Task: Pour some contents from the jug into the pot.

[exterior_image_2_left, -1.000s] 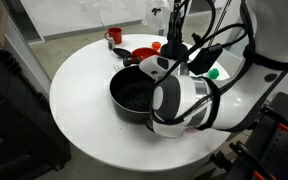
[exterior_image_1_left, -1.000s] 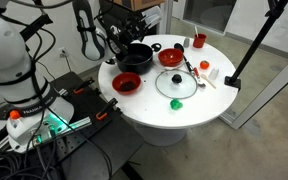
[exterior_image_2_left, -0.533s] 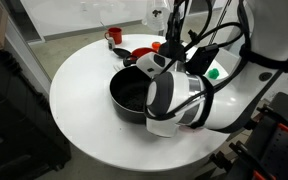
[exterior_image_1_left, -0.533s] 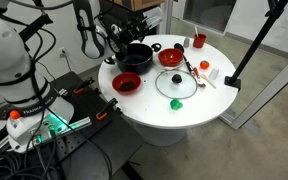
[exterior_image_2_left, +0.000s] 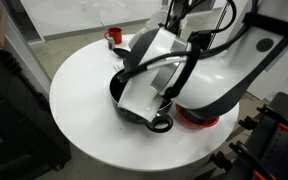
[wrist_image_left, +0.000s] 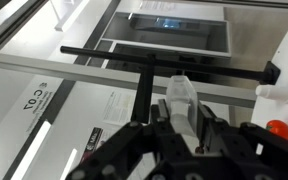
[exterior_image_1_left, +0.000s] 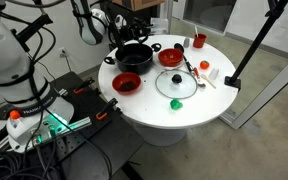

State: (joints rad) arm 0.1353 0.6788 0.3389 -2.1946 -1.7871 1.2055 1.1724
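My gripper swings away from the pot [exterior_image_1_left: 134, 56] next and down to release the jug beside the small white bottle, since bare tabletop lies there.
My gripper [wrist_image_left: 181, 118] is shut on the small whitish translucent jug [wrist_image_left: 179, 95], which sticks out between the fingers in the wrist view, seen against a wall and window frame. In an exterior view the gripper [exterior_image_1_left: 115, 22] is raised above and behind the large black pot [exterior_image_1_left: 134, 56], which stands at the back of the round white table [exterior_image_1_left: 199, 105]. I can pick out the jug there. In an exterior view the arm's white link covers most of the pot [exterior_image_2_left: 117, 92], and the gripper is hidden.
Two red bowls [exterior_image_1_left: 127, 83] [exterior_image_1_left: 171, 57], a glass lid with a black knob [exterior_image_1_left: 177, 85], a red cup [exterior_image_1_left: 198, 41], a small white bottle [exterior_image_1_left: 212, 75] and a green object [exterior_image_1_left: 176, 103] share the table. Cables and equipment lie on the robot's dark stand beside it.
The arm has lifted and swung, carrying the gripper up from beside the pot. Its white link now covers more of the pot in one exterior view.
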